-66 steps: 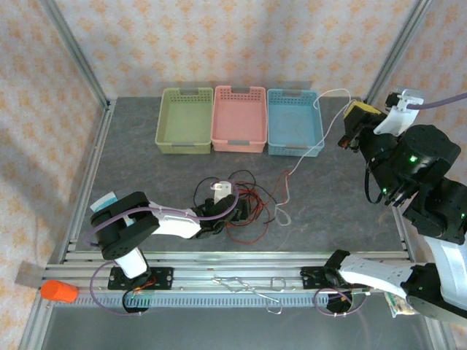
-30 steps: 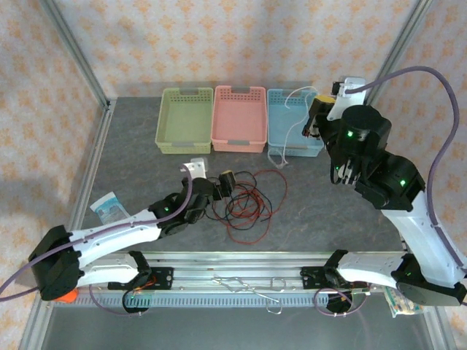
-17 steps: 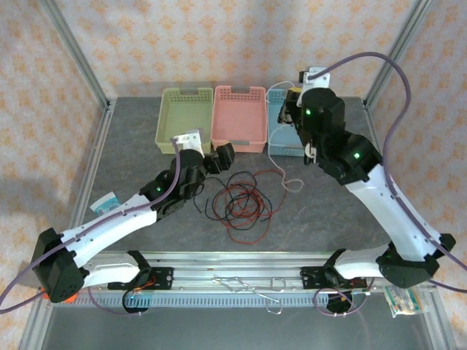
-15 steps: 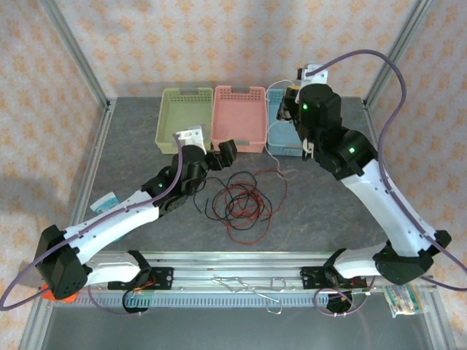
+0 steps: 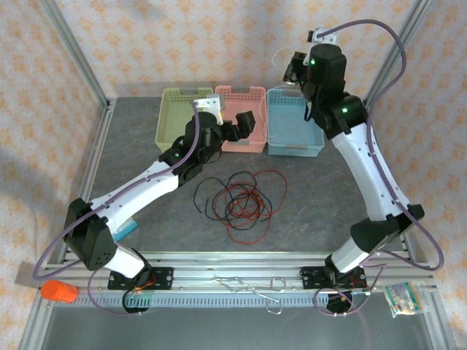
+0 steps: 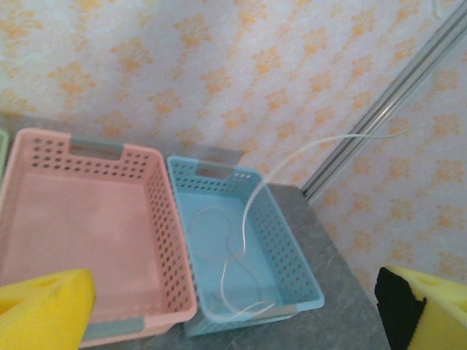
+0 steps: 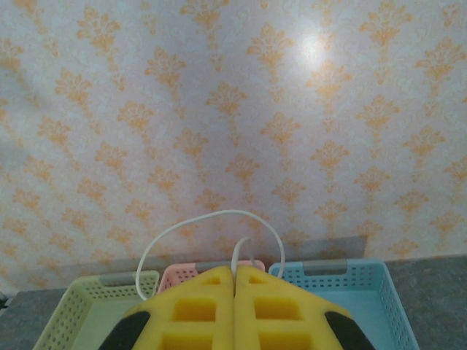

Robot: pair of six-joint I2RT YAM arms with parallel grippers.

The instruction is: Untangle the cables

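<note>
The robot's right gripper will next move down, tilt its fingertips downward and let go of the white cable (image 6: 244, 219) in the blue basket below, where the rest of the coil lies.
Red and black cables (image 5: 241, 204) lie in loose overlapping loops on the grey table. The white cable (image 6: 244, 219) rises from a coil inside the blue basket (image 6: 292, 248) toward the upper right. My right gripper (image 7: 235, 271) is raised high above the blue basket (image 5: 295, 149) and shut on that white cable (image 7: 204, 219), which loops out past its yellow fingertips. My left gripper (image 5: 235, 130) hangs open above the pink basket (image 5: 241, 91), with nothing between its yellow fingers (image 6: 44, 310).
A green basket (image 5: 171, 120) stands left of the pink basket (image 6: 157, 219) along the back of the table. An orange object (image 5: 58, 292) and a small packet (image 5: 405, 299) lie off the front corners. Metal frame posts (image 5: 73, 51) border the sides.
The right gripper moved sideways with the white cable, whose tail left the table. The left gripper lifted away from the red and black tangle and moved back over the pink basket.
</note>
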